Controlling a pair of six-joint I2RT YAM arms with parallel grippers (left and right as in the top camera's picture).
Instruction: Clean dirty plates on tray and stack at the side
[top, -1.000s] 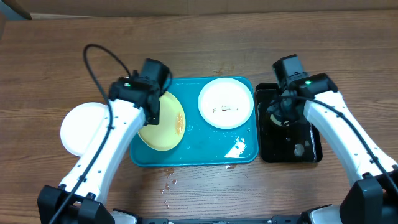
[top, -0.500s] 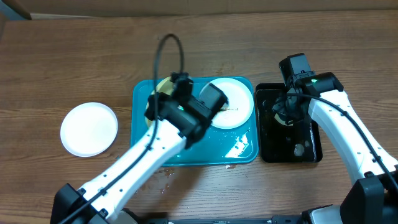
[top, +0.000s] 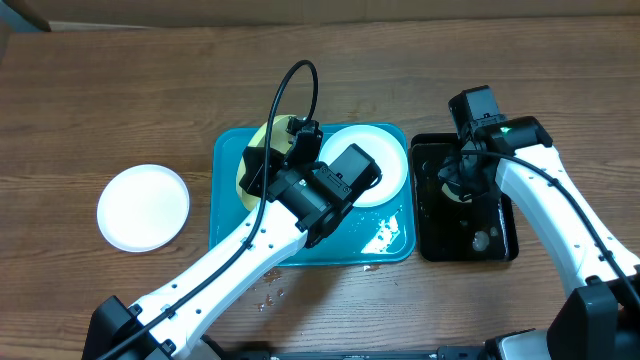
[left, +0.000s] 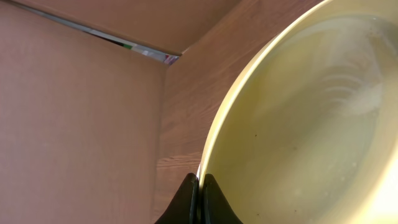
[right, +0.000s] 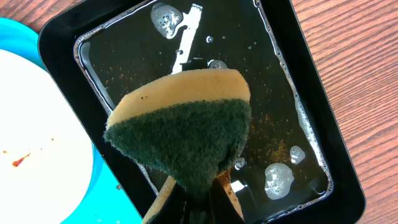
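My left gripper will swing the tilted plate off the tray, turning the plate flat and down onto the table's white plate.
My left gripper (left: 200, 182) is shut on the rim of the pale yellow-green plate (left: 298, 124), which stands tilted on edge over the left half of the teal tray (top: 385, 240). From overhead the yellow-green plate (top: 256, 143) peeks out behind the left gripper (top: 283, 155). A white plate (top: 387, 155) with brown smears lies on the tray's right half, partly under my left arm. Another white plate (top: 143, 207) rests on the table to the left. My right gripper (right: 199, 202) is shut on a green-and-yellow sponge (right: 186, 140) above the black tub (right: 298, 93).
The black tub (top: 505, 238) beside the tray holds soapy water with foam patches. Water drops lie on the wood (top: 270, 290) in front of the tray. A cardboard wall (left: 74, 124) stands behind the table. The smeared white plate (right: 37, 137) lies just left of the tub.
My left arm has swung from the tray's left side to over its middle, turning the yellow-green plate up on edge. The right arm has barely moved.
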